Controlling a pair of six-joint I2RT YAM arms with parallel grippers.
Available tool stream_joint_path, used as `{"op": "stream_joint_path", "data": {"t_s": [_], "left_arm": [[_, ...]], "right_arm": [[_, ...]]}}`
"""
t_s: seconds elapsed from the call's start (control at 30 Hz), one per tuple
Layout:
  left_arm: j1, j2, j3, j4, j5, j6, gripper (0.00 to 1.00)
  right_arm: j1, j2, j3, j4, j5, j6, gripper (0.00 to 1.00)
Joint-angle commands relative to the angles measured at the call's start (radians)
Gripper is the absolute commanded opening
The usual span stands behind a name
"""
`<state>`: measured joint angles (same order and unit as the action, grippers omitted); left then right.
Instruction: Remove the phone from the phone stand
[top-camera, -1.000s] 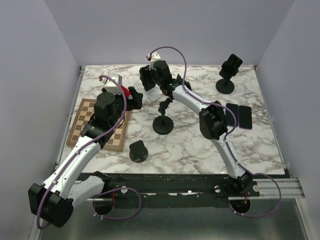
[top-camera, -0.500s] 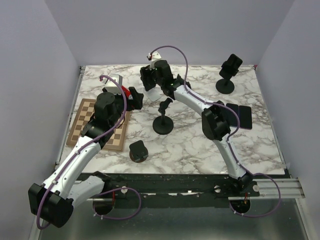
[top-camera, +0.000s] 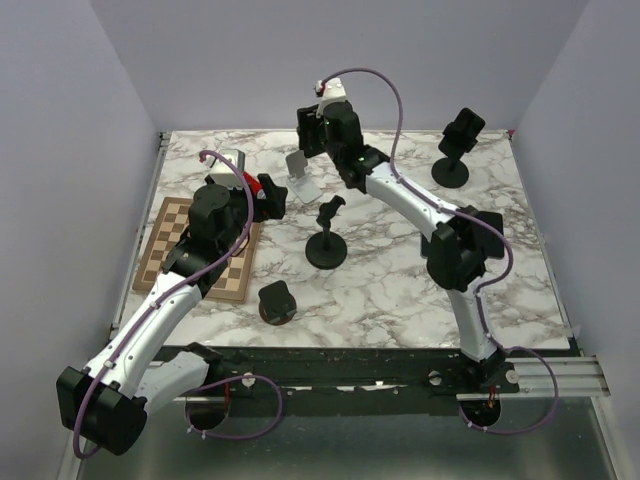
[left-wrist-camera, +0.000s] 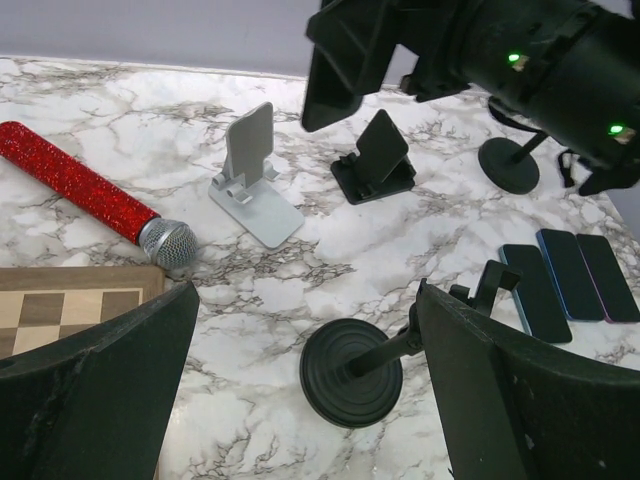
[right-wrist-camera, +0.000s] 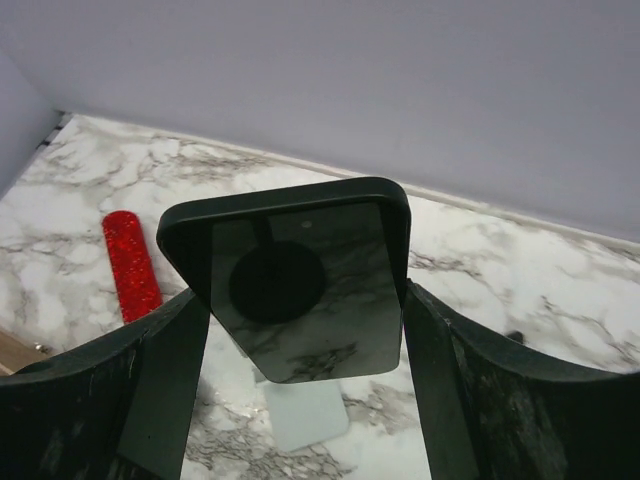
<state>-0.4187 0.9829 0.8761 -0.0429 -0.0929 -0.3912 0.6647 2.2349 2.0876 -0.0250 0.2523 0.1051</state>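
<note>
The right gripper swings down and to its right in the top view next. It releases the black phone on the bare marble by the flat phones.
My right gripper (right-wrist-camera: 305, 312) is shut on a black phone (right-wrist-camera: 300, 270) and holds it upright in the air, its glossy face reflecting the marble. The white folding phone stand (top-camera: 300, 172) stands empty on the marble below and to the left of it. The stand also shows in the left wrist view (left-wrist-camera: 250, 170) and under the phone in the right wrist view (right-wrist-camera: 305, 412). In the top view the right gripper (top-camera: 322, 128) is raised at the back of the table. My left gripper (top-camera: 268, 195) is open and empty, just left of the stand.
A black round-base stand (top-camera: 326, 245) is mid-table. A second one (top-camera: 455, 150) is at the back right. A small black stand (top-camera: 276, 302) is near the front. A chessboard (top-camera: 170, 250) and a red microphone (left-wrist-camera: 80, 185) lie left. Three phones (left-wrist-camera: 565, 285) lie flat at the right.
My right gripper has risen and moved back and right with the phone in it, off the white stand, which now shows bare. The left arm has not moved.
</note>
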Motion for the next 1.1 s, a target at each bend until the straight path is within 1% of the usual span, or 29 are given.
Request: {"op": "stream_joint_path", "data": {"t_s": [0.0,0.17,0.2,0.27,0.33,0.37,0.47,0.6,0.67,0.83,0.9,1.07], "left_arm": [[0.006,-0.004,0.013,0.017,0.028,-0.014,0.98],[0.005,-0.008,0.012,0.018,0.034,-0.017,0.98],[0.004,-0.007,0.013,0.018,0.035,-0.018,0.98],[0.004,-0.007,0.012,0.017,0.04,-0.021,0.98],[0.005,-0.004,0.012,0.017,0.049,-0.028,0.98],[0.004,-0.003,0.012,0.019,0.054,-0.031,0.98],[0.004,0.002,0.013,0.02,0.07,-0.043,0.98],[0.004,-0.004,0.015,0.016,0.088,-0.06,0.98],[0.003,-0.011,0.014,0.015,0.091,-0.061,0.98],[0.0,-0.028,0.009,0.013,0.076,-0.052,0.98],[-0.002,-0.032,0.009,0.011,0.067,-0.048,0.98],[-0.006,-0.042,0.01,0.008,0.06,-0.042,0.98]], "right_arm": [[0.008,-0.182,-0.132,0.031,0.253,0.001,0.01],[0.002,-0.377,-0.388,0.038,0.422,0.041,0.01],[-0.004,-0.408,-0.433,0.027,0.445,0.062,0.01],[-0.021,-0.466,-0.491,-0.052,0.477,0.107,0.0],[-0.046,-0.516,-0.531,-0.128,0.47,0.16,0.01],[-0.063,-0.534,-0.537,-0.194,0.455,0.199,0.01],[-0.1,-0.569,-0.56,-0.333,0.385,0.276,0.01],[-0.136,-0.562,-0.558,-0.508,0.283,0.345,0.01],[-0.156,-0.55,-0.555,-0.563,0.219,0.354,0.01],[-0.184,-0.46,-0.514,-0.703,0.156,0.361,0.01],[-0.191,-0.425,-0.508,-0.725,0.102,0.362,0.01],[-0.211,-0.356,-0.528,-0.73,0.031,0.378,0.01]]}}
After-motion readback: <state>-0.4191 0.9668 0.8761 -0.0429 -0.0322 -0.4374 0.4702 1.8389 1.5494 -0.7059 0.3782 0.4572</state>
